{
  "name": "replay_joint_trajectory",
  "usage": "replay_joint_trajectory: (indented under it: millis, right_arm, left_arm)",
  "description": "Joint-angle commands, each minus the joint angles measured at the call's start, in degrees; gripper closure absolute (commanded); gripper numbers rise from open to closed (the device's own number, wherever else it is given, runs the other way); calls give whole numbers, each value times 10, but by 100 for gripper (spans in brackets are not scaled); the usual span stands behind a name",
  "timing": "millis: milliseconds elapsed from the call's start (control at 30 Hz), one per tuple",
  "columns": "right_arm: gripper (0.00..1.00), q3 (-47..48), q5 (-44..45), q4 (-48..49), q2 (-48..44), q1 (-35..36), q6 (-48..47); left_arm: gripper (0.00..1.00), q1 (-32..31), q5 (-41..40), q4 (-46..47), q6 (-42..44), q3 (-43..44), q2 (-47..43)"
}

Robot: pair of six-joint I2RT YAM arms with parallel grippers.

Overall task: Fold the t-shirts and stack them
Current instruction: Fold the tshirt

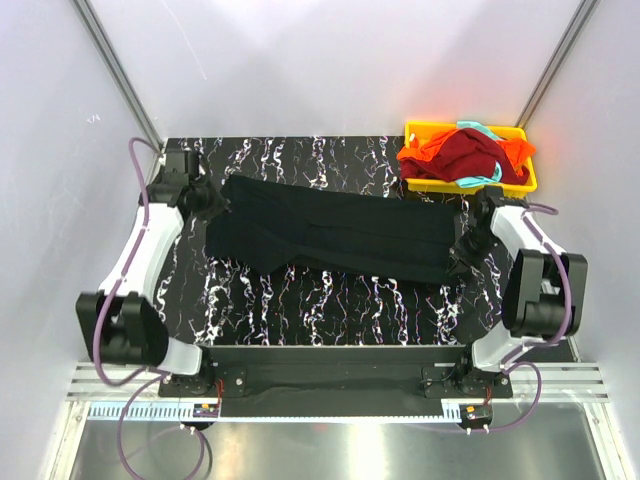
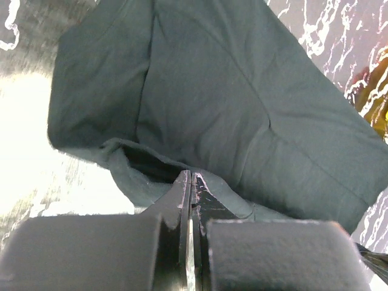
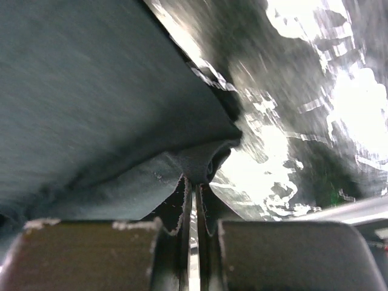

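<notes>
I next need to bring the hem in my right gripper outward and down onto the black t-shirt's tray-side end (image 1: 441, 233) (image 3: 173, 100), spread flat for the fold, and let go.
The black t-shirt (image 1: 330, 235) lies stretched across the middle of the black marbled table (image 1: 330, 300), folded into a long band. My left gripper (image 1: 212, 200) is shut on its left edge; in the left wrist view the fingertips (image 2: 191, 177) pinch a fold of the black t-shirt (image 2: 242, 109). My right gripper (image 1: 462, 248) is shut on its right end; in the right wrist view the tips (image 3: 195, 182) pinch the hem of the black t-shirt (image 3: 91, 121). The dark red t-shirt (image 1: 468, 155), the orange t-shirt (image 1: 425, 160) and the teal t-shirt (image 1: 478, 178) lie heaped in the tray.
A shallow yellow tray (image 1: 527, 178) stands at the table's back right corner, close behind my right arm. White walls with metal rails close in the left, back and right sides.
</notes>
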Motion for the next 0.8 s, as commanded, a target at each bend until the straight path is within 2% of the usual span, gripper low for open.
replay_joint_trajectory:
  millis: [0, 333, 767]
  right_arm:
    - [100, 63, 1, 0, 32, 4, -31]
    - [98, 142, -18, -3, 136, 4, -43]
    - [96, 202, -14, -14, 191, -1, -55]
  left_arm:
    - [100, -1, 12, 32, 23, 69, 53]
    - [100, -1, 22, 32, 31, 186, 189]
    - [100, 3, 26, 32, 20, 235, 258]
